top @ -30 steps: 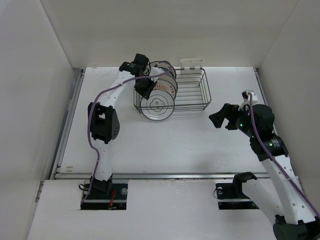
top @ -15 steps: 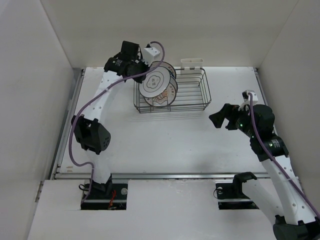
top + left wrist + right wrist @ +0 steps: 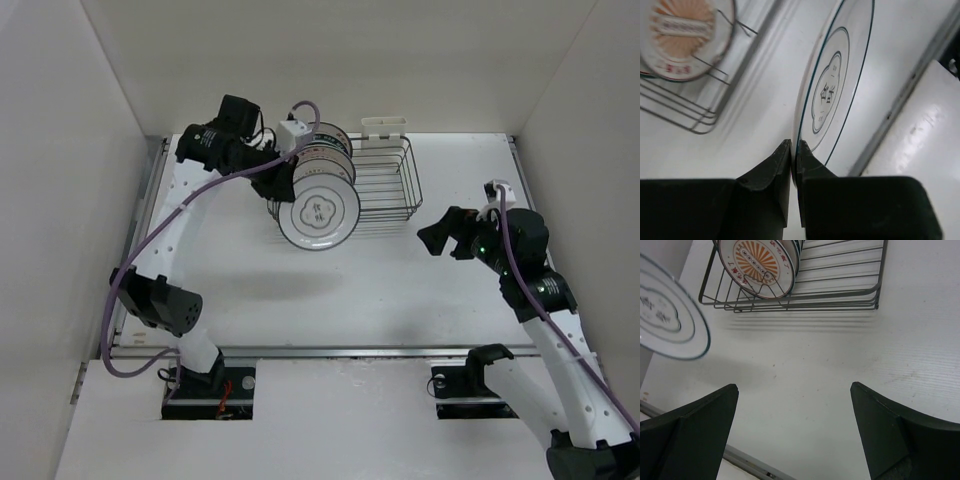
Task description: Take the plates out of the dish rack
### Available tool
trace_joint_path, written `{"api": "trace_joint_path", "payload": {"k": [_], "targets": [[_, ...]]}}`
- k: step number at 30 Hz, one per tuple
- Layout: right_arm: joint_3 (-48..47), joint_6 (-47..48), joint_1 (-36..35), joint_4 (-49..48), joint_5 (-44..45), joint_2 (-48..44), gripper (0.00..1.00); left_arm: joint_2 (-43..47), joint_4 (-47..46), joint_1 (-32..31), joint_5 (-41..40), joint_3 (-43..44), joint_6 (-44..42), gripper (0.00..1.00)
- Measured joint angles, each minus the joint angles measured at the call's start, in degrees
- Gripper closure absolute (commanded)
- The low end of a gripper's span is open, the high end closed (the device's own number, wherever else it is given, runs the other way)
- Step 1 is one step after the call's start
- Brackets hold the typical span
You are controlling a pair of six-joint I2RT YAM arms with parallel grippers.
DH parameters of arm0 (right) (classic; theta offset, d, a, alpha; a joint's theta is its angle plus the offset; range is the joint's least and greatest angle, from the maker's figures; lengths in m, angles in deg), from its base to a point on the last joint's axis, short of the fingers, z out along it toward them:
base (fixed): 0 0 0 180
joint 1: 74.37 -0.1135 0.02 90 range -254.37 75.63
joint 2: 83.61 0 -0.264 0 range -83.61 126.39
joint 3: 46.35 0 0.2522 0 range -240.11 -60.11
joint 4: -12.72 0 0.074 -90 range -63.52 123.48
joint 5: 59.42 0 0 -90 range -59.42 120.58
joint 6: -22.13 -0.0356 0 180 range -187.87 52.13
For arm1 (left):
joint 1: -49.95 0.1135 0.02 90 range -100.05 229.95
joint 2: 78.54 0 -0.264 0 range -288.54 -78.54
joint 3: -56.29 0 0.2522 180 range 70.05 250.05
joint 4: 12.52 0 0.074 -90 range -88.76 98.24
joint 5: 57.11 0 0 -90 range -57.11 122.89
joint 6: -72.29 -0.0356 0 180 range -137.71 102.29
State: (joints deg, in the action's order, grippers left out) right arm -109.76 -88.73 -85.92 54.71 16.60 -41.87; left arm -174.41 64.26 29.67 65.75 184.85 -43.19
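Observation:
The robot will move its left gripper back and down next, then lay the white plate flat on the empty table between the rack (image 3: 392, 188) and the metal bar.
My left gripper (image 3: 283, 188) is shut on the rim of a white plate with thin teal rings (image 3: 318, 212). It holds the plate in the air over the front left corner of the dish rack (image 3: 392, 188). In the left wrist view the fingertips (image 3: 794, 152) pinch that plate's edge (image 3: 832, 95). Other plates (image 3: 328, 152) stand upright in the rack's left end, the front one with an orange sunburst (image 3: 757, 262). My right gripper (image 3: 445, 236) is open and empty to the right of the rack, with the jaws wide apart (image 3: 795, 390).
A white plastic holder (image 3: 384, 126) is clipped on the rack's back edge. White walls enclose the table on the left, back and right. A metal rail (image 3: 300, 350) runs along the table's near edge.
My left arm has lifted the teal-ringed plate out of the rack and swung it forward, still upright. The right arm has not moved.

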Motion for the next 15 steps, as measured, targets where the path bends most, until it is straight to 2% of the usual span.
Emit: {"api": "trace_joint_path", "payload": {"k": [3,8,11,15], "targets": [[0.0,-0.2,-0.3,0.0,-0.2,1.0,0.00,0.4,4.9,-0.4,3.6,-6.0,-3.3,1.00],[0.0,-0.8,-0.6,-0.6,-0.5,1.8,0.00,-3.1,8.0,-1.1,3.3,-18.0,-9.0,1.00],[0.6,-1.7,-0.8,-3.0,-1.4,2.8,0.00,-7.3,6.1,-1.4,0.7,-23.6,-9.5,1.00],[0.9,-2.9,-2.3,-6.1,-2.6,7.3,0.00,-13.5,1.3,-1.5,-3.1,-26.6,-8.3,1.00]]}}
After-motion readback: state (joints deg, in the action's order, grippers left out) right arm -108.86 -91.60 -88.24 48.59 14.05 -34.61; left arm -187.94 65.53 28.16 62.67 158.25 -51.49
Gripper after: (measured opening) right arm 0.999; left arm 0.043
